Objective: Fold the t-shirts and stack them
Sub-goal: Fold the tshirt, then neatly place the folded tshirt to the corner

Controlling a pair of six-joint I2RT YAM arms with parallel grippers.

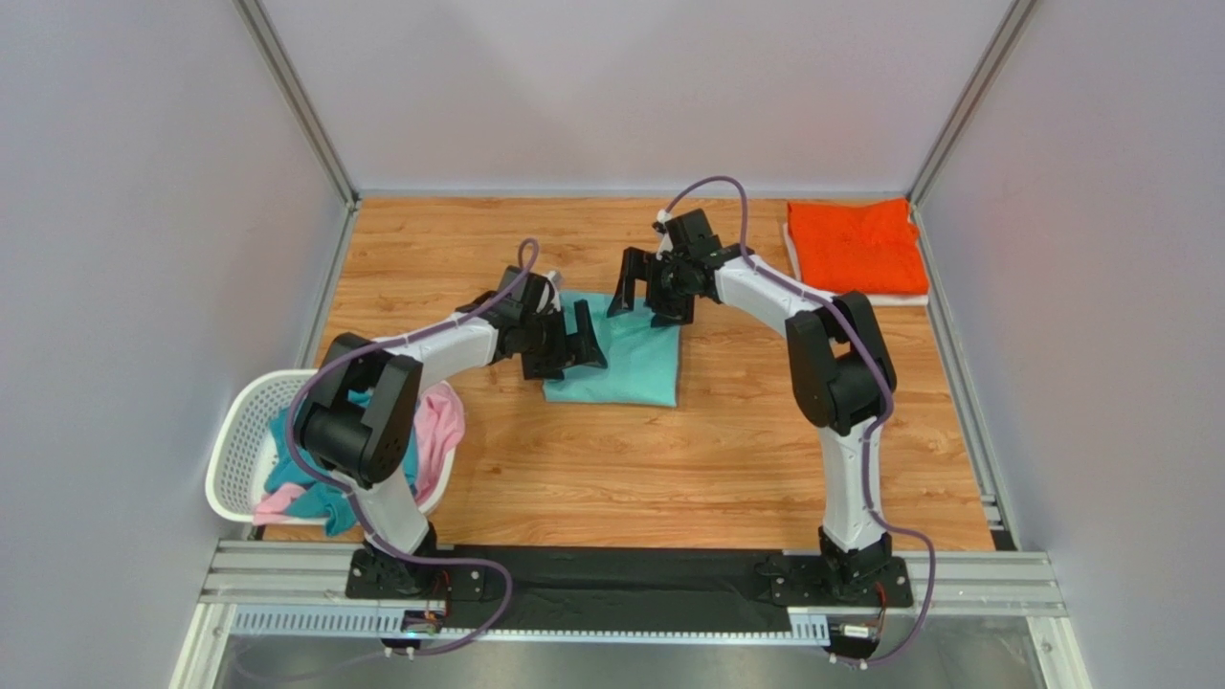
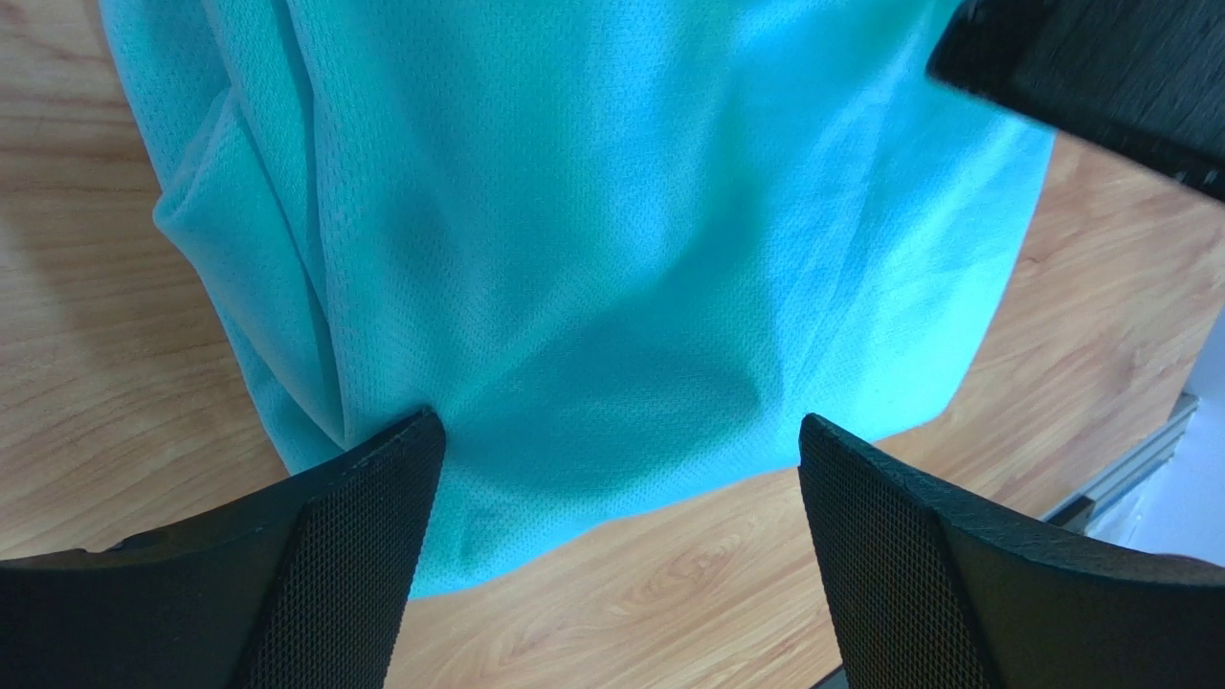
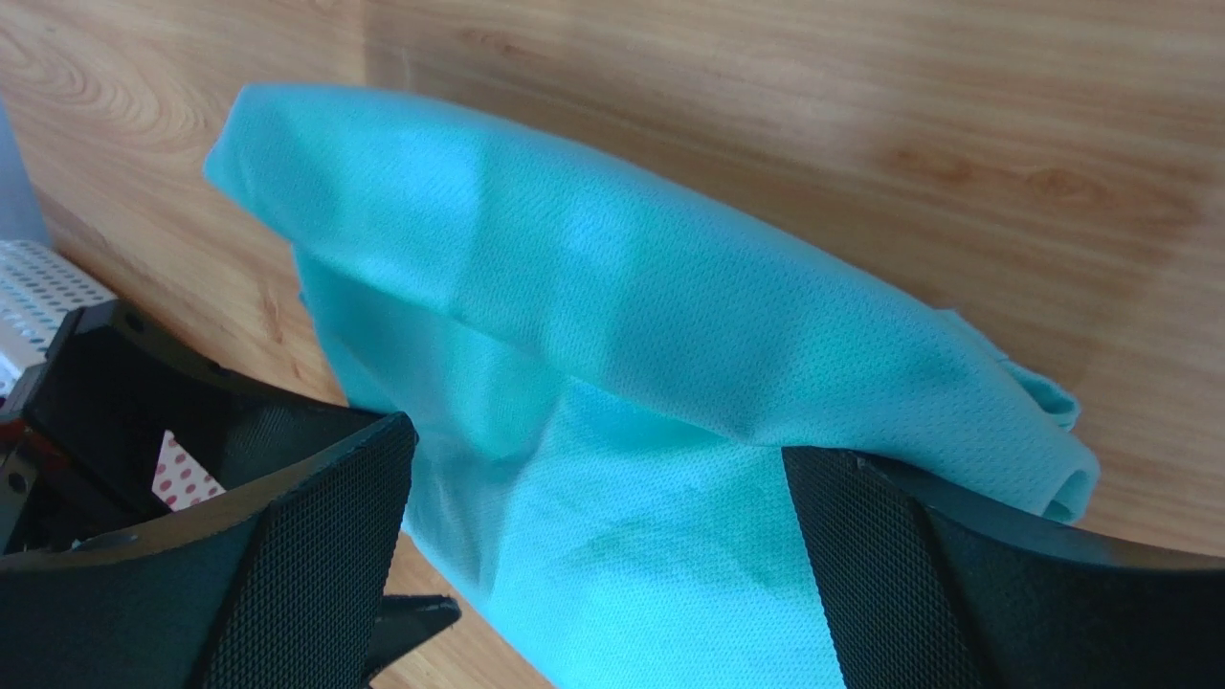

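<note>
I will pull my right gripper back, turn it across the mint-teal t-shirt's side edge facing the orange shirt, and lower it to close. The mint-teal t-shirt is already folded.
A mint-teal t-shirt lies folded on the wooden table, mid-left of centre. It fills the left wrist view and the right wrist view. My left gripper is open over the shirt's left edge, holding nothing. My right gripper is open over the shirt's far right corner, holding nothing. A folded bright orange t-shirt lies at the back right on a white one. Darker teal-blue and pink shirts sit in the basket.
A white plastic laundry basket stands at the near left edge of the table. Grey walls enclose the table on three sides. A metal rail with the arm bases runs along the near edge.
</note>
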